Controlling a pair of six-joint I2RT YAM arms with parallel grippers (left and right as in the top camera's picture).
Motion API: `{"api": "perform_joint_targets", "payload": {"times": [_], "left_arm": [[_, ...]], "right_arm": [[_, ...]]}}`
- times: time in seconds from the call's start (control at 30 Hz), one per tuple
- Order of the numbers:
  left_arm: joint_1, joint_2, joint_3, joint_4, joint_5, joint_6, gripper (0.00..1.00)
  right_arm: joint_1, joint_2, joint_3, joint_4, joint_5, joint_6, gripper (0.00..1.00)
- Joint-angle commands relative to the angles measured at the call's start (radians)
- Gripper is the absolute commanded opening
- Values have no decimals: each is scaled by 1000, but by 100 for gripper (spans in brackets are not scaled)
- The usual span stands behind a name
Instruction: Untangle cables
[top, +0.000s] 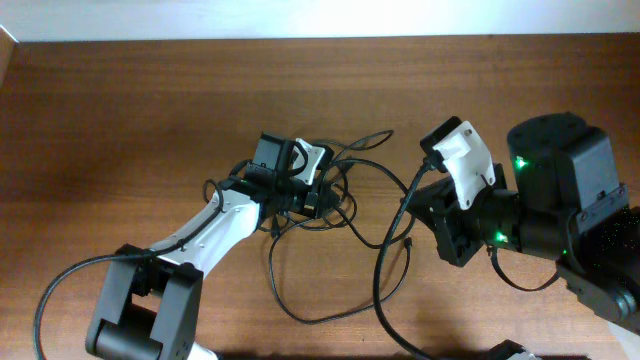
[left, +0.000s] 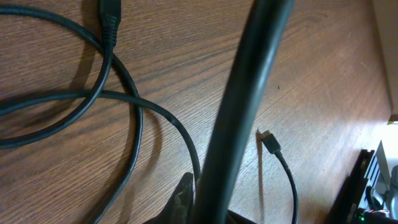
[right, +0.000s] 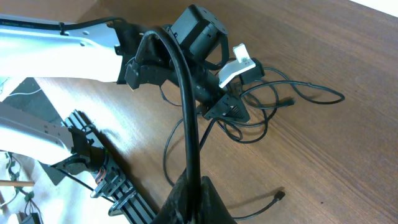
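Observation:
My right gripper goes toward the right in the overhead view next, then down, over open tabletop and releases the cable, since it arches into the tangle.
Thin black cables (top: 345, 190) lie in a loose tangle at mid-table, with one strand looping toward the front edge (top: 300, 312). My left gripper (top: 318, 198) sits in the tangle, shut on a cable (left: 249, 93) that rises from between its fingers (left: 186, 198). More cable loops (left: 134, 124) and a free plug end (left: 269, 142) lie on the wood. My right gripper (top: 415, 188) stands just right of the tangle, shut on a cable (right: 186, 99) that arches up toward the left gripper (right: 227, 107). Another plug end (right: 279, 195) rests nearby.
The left arm's base (top: 140, 310) is at the front left and the right arm's bulky body (top: 560, 190) at the right. A black rail (right: 118, 186) runs along the table edge. The table's back edge (top: 300, 40) meets a white wall.

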Motion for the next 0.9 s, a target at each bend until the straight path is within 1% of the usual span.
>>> {"api": "perform_joint_targets", "payload": {"times": [0.0,0.07,0.1,0.13,0.17,0.2,0.27,0.33,0.37,0.43,0.5,0.57,0.6,0.67,0.73,0.8,0.87], "left_arm": [[13,-6,5,2,27,5,0],[44,-51,5,-13,72,6,0],[72,-110,5,-39,74,6,0],[86,-140,5,-53,72,6,0],[113,-194,5,-82,50,6,0],[139,-252,5,-123,-1,6,0],[192,-365,5,-222,-148,6,0],[248,-459,5,-320,-295,6,0],[276,-494,5,-364,-345,6,0],[327,-534,5,-431,-391,7,0],[359,-537,5,-457,-391,10,0],[368,-537,5,-459,-391,9,0],[368,-537,5,-459,-391,9,0],[368,-537,5,-459,-391,6,0],[368,-537,5,-456,-390,5,0],[367,-537,5,-455,-385,6,0],[367,-537,5,-454,-351,6,0]], "right_arm": [[-6,-11,18,4,21,12,4],[-6,-11,18,3,183,113,4],[-6,-11,18,1,341,197,4],[-6,-11,18,-2,421,237,4],[-6,-11,18,-10,539,294,4],[-6,-11,18,-23,680,360,4],[-22,-11,18,-53,884,476,4],[-98,-11,18,-79,962,542,4],[-158,-11,18,-79,961,550,4],[-312,-11,18,-79,953,583,4],[-481,-10,18,-80,911,593,4],[-658,0,18,-92,811,587,4],[-711,7,18,-95,783,563,4],[-792,29,18,-98,722,522,4],[-818,55,18,-97,660,488,4],[-818,86,18,-94,572,417,4],[-817,146,18,-94,419,296,4]]}}
